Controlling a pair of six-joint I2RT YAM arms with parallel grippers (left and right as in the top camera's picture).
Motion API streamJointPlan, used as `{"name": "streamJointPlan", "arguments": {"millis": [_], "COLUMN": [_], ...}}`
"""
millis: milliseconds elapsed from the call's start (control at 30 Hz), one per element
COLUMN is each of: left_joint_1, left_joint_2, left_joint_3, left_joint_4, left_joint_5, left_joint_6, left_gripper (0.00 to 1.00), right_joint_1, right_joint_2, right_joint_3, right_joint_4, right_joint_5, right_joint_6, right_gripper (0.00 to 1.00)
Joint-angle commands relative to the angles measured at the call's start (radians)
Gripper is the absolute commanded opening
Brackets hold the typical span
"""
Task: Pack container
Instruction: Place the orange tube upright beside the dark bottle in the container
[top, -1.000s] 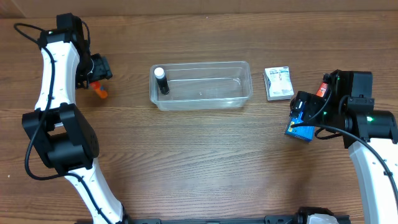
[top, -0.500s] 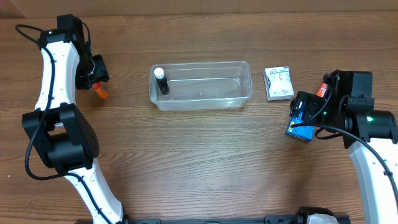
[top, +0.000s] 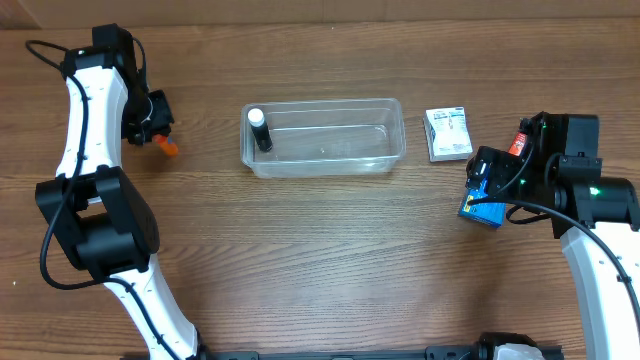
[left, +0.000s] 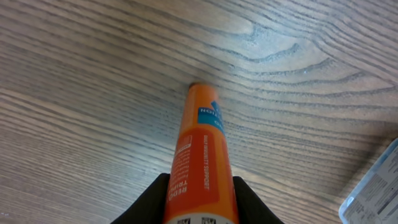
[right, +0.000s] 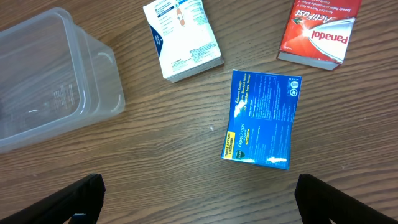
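Observation:
Next, my left gripper rises, crosses to the container and brings the orange tube down into the container's near corner (top: 269, 160) (left: 372, 205) beside the black bottle, where the container's bottom is still empty.
The container (top: 325, 103) is a clear shallow bin at the table's middle back, with a small black bottle with a white cap (top: 259, 128) at its left end. My left gripper (top: 154, 127) sits left of it, shut on an orange tube (top: 166, 146). In the left wrist view the tube (left: 202, 155) runs forward from between the black fingers (left: 152, 199), over the wood. My right gripper (right: 199, 199) hangs open above bare table, just short of a blue box (right: 262, 119). Nothing is between its fingers.
A white box (right: 182, 38) lies right of the container (right: 43, 74), and a red Panadol box (right: 318, 31) lies beyond the blue box. From overhead, the white box (top: 448, 134) and blue box (top: 480, 210) are near the right arm. The container's corner (left: 376, 193) shows at the left wrist view's right edge.
My left gripper has closed onto the orange tube, and the tube has shifted slightly to the right. The right arm and the boxes have not moved.

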Motion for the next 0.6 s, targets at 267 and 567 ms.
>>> {"name": "streamJointPlan", "arguments": {"millis": [267, 567], "left_joint_1": [-0.01, -0.253], "left_joint_2": [-0.082, -0.456], "left_joint_3": [0.047, 0.076], "left_joint_4": [-0.103, -0.377], "left_joint_5": [0.009, 0.016], "left_joint_6": [-0.001, -0.044], "left_gripper": [0.09, 0.1], "right_joint_1": [-0.003, -0.004], "right_joint_2": [0.017, 0.017], "right_joint_3": [0.02, 0.02], "right_joint_4": [0.007, 0.006], "right_joint_5": [-0.002, -0.002], "right_joint_6": [0.005, 0.005], "right_gripper": [1.0, 1.0]}}
